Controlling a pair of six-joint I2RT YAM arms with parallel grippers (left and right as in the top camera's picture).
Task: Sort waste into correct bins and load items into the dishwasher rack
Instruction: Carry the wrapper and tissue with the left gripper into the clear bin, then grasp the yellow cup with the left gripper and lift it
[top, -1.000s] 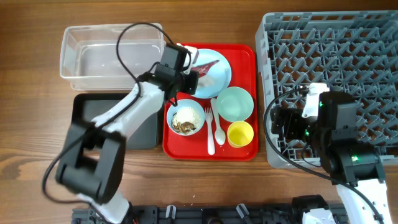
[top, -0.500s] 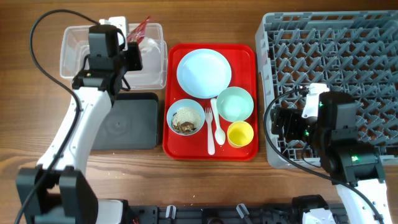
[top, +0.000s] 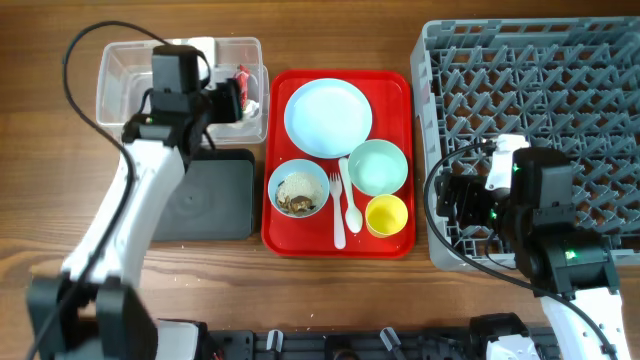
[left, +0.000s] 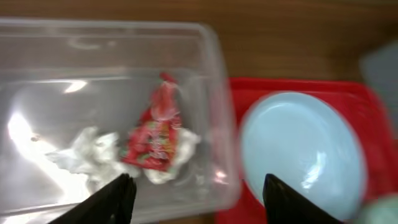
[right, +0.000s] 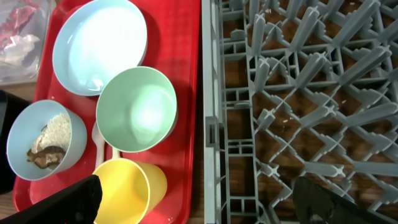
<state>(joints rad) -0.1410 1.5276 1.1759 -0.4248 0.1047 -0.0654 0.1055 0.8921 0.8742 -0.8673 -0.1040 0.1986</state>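
The yellow cup is below my empty left gripper, to its right in the overhead view. I will move that way and go down onto the spoon-side rim (top: 369, 214).
The red snack wrapper (left: 155, 134) and the white napkin (left: 93, 155) lie loose inside the clear tub (left: 211, 74). My left gripper (left: 198, 186) hovers open above the tub's right end (top: 232, 98), holding nothing. On the red tray sit the pale blue plate (top: 328, 118), a white-blue bowl (top: 298, 190) with food scraps, the mint bowl (top: 378, 167), the yellow cup (top: 387, 215), and a fork (top: 338, 200) beside a spoon (top: 352, 210). My right gripper (right: 199, 205) stands open and empty over the near left edge of the grey rack (top: 540, 90).
The black tray (top: 210, 200) lies just in front of the clear tub, left of the red serving tray (top: 400, 85). The left arm's cable loops over the tub. Bare wooden table runs between the red tray and the rack.
My left arm carried the wrapper and napkin from the plate to the clear tub, then opened; both now lie in the tub. The right arm has not moved.
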